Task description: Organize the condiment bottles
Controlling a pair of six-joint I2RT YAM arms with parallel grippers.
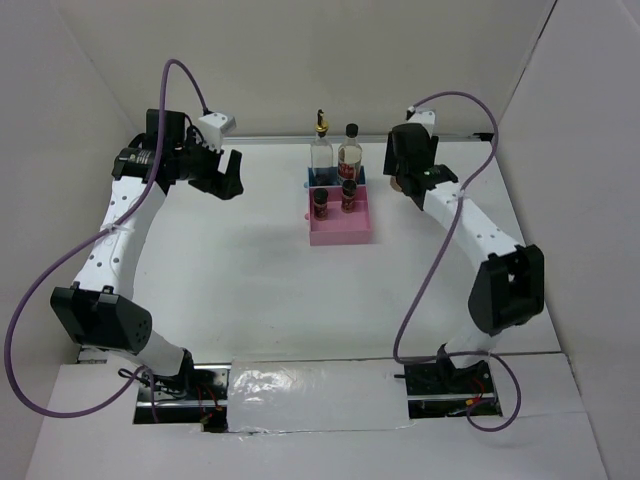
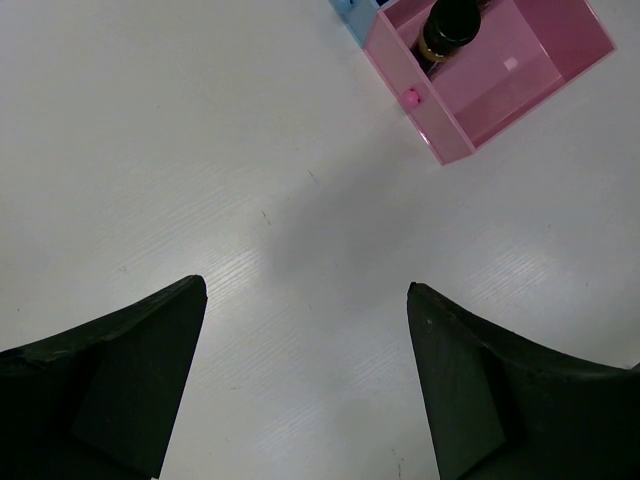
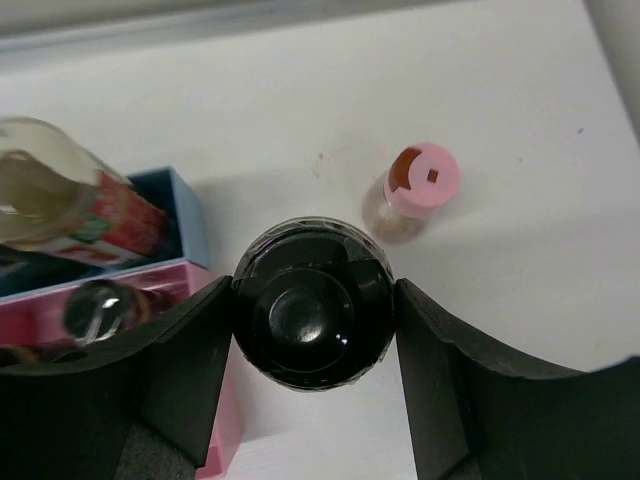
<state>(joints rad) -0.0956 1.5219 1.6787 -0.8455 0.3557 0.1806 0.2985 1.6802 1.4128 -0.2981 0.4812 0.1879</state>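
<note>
I will next carry the jar across and back with my right gripper, lower it and let it go, because the pink tray's empty near part is to its left in the top view.
Two tall clear bottles, one with a gold-black pourer (image 1: 321,148) and one with a black cap and red label (image 1: 349,150), stand in the blue tray (image 1: 334,180). Two dark-lidded spice jars (image 1: 321,205) (image 1: 348,195) stand in the pink tray (image 1: 340,232). My right gripper (image 3: 313,300) is shut on the black lid of another spice jar (image 3: 312,315), right of the trays. The pink-capped shaker (image 3: 420,180) stands on the table just beyond it. My left gripper (image 2: 305,290) is open and empty, well left of the trays.
The left wrist view shows the pink tray's corner (image 2: 440,130) with one jar (image 2: 447,25) in it. The red-label bottle (image 3: 70,205) lies at the left of the right wrist view. White walls enclose the table.
</note>
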